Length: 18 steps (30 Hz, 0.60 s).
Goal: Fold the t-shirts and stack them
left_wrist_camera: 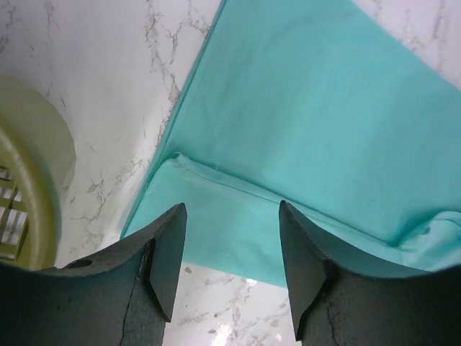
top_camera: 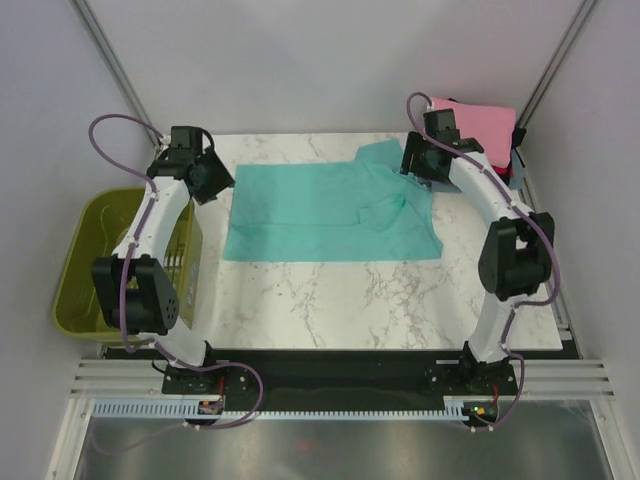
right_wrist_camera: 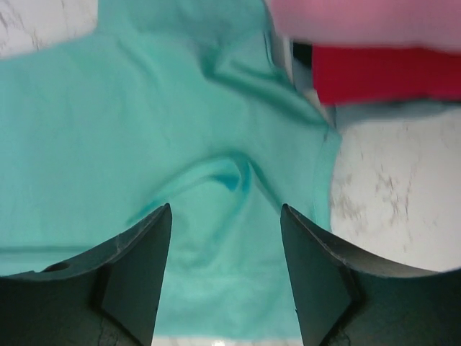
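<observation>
The teal t-shirt's near corner [top_camera: 437, 253] at the wrinkled end lies below and back from my right gripper, so next my right gripper needs to move back and down onto it.
A teal t-shirt [top_camera: 320, 210] lies spread on the marble table, wrinkled at its right end. My left gripper [top_camera: 215, 178] is open and empty just above the shirt's left edge; the left wrist view shows the folded hem [left_wrist_camera: 238, 223] between the fingers. My right gripper [top_camera: 418, 165] is open and empty over the shirt's right end, above a raised wrinkle [right_wrist_camera: 230, 176]. A folded stack with a pink shirt [top_camera: 472, 118] on top sits at the far right corner; the pink [right_wrist_camera: 360, 21] and red [right_wrist_camera: 389, 72] shirts show in the right wrist view.
An olive-green plastic basket [top_camera: 90, 270] stands on the table's left end; its rim shows in the left wrist view [left_wrist_camera: 29, 180]. Bare marble table [top_camera: 350, 300] lies in front of the shirt. Metal frame posts rise at the back corners.
</observation>
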Tool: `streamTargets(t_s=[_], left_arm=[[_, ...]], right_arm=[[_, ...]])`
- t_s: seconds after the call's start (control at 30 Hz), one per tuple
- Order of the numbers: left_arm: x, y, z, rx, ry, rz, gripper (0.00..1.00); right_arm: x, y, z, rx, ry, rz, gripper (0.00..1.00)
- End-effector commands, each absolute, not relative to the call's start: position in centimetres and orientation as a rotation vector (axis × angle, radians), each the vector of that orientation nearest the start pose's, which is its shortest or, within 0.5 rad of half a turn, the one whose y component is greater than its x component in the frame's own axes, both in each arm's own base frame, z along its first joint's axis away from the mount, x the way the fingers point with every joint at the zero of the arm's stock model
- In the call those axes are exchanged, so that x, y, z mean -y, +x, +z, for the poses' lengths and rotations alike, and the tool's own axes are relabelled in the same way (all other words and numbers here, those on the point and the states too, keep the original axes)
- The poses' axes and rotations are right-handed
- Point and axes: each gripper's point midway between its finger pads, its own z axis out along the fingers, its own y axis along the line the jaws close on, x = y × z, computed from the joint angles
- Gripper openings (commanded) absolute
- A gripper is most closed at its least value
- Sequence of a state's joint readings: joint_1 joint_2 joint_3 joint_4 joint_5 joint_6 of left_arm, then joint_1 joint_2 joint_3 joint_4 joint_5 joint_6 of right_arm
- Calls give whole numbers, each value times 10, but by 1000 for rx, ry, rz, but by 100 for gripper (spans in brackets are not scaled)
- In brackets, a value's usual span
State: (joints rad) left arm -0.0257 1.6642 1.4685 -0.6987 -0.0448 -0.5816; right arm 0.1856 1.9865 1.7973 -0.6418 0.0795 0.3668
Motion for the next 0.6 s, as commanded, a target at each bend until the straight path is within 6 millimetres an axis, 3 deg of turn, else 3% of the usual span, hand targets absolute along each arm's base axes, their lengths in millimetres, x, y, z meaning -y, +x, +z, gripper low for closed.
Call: streamTargets(t_s=[0.0, 0.03, 0.07, 0.1, 0.13, 0.17, 0.2, 0.23, 0.27, 0.3, 0.33, 0.43, 0.57], left_arm=[[31, 408, 222, -2289, -619, -252, 61], [34, 400, 219, -2296, -621, -261, 61], [38, 391, 228, -2275, -613, -288, 61], [45, 385, 231, -2268, -602, -309, 61], [49, 375, 219, -2290, -608, -316, 61], [53, 367, 225, -2265, -591, -333, 61], [64, 362, 223, -2261, -560, -356, 61], [68, 351, 204, -2297, -567, -357, 61], [74, 346, 198, -2302, -553, -367, 61], [83, 342, 196, -2296, -526, -387, 61], [86, 332, 176, -2341, -536, -381, 61], [97, 317, 147, -2409, -518, -383, 59], [100, 308, 128, -2427, -516, -370, 59]], right_arm=[[-92, 457, 167, -2390, 248, 196, 70], [-91, 442, 180, -2354, 258, 235, 71], [-91, 434, 177, -2345, 286, 273, 72], [-86, 409, 144, -2419, 317, 272, 72], [-91, 394, 149, -2410, 312, 337, 73], [-91, 385, 142, -2413, 321, 359, 73], [-83, 363, 115, -2472, 373, 356, 73], [-80, 353, 117, -2454, 390, 375, 73], [-75, 349, 112, -2442, 417, 379, 72], [-64, 332, 90, -2474, 479, 369, 72], [-61, 326, 89, -2462, 502, 383, 72], [-54, 311, 66, -2478, 564, 413, 68], [-55, 316, 53, -2455, 579, 453, 66]])
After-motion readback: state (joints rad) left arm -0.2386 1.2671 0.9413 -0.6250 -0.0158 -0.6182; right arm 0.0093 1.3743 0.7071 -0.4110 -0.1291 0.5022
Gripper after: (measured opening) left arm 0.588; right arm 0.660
